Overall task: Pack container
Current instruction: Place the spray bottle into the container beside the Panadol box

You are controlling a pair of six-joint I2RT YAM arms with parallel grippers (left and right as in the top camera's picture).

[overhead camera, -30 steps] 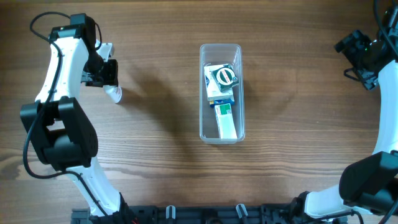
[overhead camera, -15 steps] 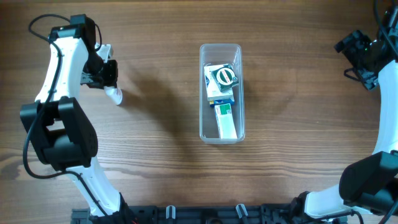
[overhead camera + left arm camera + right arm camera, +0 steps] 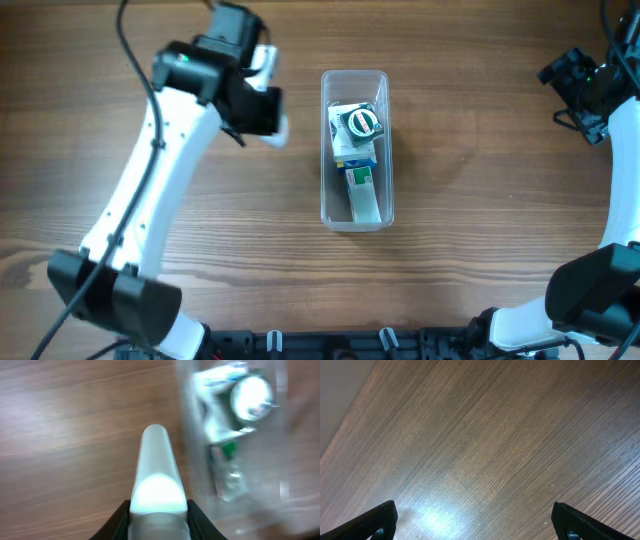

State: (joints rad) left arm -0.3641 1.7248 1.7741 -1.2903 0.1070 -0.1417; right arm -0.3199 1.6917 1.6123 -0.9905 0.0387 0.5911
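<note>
A part of the container lies free (image 3: 338, 200) (image 3: 205, 480) beside the green-and-white box, so my left gripper will go over the container, back toward the base, then down into that gap.
The container (image 3: 325, 150) is a clear, long plastic bin at the table's middle. It holds a blue-and-white box (image 3: 351, 148), a round dark item (image 3: 361, 123) and a green-and-white box (image 3: 366, 195). My left gripper (image 3: 262, 108) is just left of the bin, above the table, shut on a small white spray bottle. In the left wrist view the bottle (image 3: 157, 475) sticks out between the fingers (image 3: 158, 527), with the blurred container (image 3: 200, 435) to its right. My right gripper (image 3: 583, 88) is open and empty at the far right, over bare wood (image 3: 477, 522).
The table is brown wood (image 3: 480, 220). A black rail (image 3: 330, 345) runs along the front edge. The left arm (image 3: 150, 200) slants across the left half of the table.
My left gripper has swung from the far left to just left of the container, carrying the spray bottle off the table. The right arm has not moved.
</note>
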